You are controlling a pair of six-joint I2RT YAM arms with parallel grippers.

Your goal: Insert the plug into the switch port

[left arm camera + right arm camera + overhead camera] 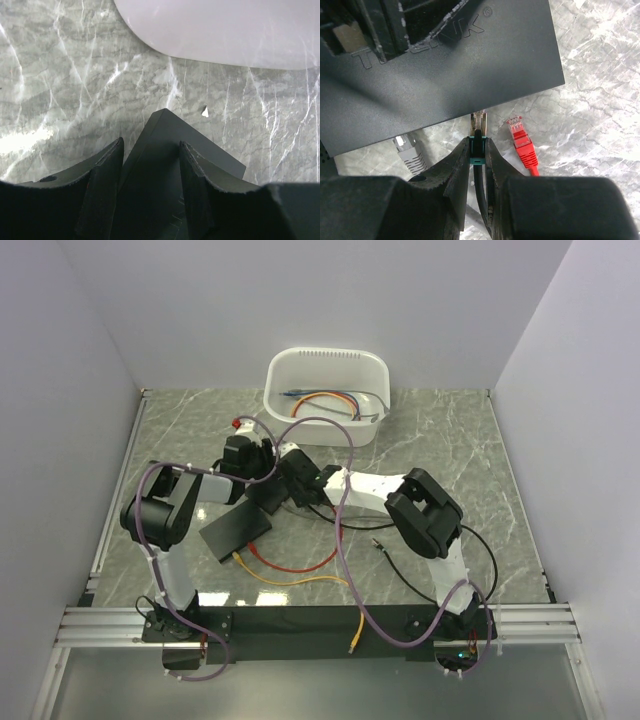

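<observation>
Next, my right gripper shifts outward, pushes the plug in at the switch's near edge [478, 111], then releases it, as the plug's clear body still shows outside that edge.
The switch [445, 75] is a black box with pale lettering on its top; in the top view the switch [262, 498] sits between both arms' tips. My left gripper [151, 142] is shut on the switch [162, 132], whose corner sticks out past the fingers [107, 175] toward the white tub. My right gripper [478, 142] is shut on the plug [478, 150], a clear connector with a teal boot on a black cable. The plug's clear tip touches the switch's near edge; the port itself is hidden. My right gripper [298, 487] reaches in from the right, opposite my left gripper [268, 472].
A loose red plug [522, 142] lies right of the held plug, a grey plug [409, 150] left of it, partly under the switch. A white tub [325, 390] with cables stands behind. A flat black slab [237, 532] and red and yellow cables [290, 575] lie in front.
</observation>
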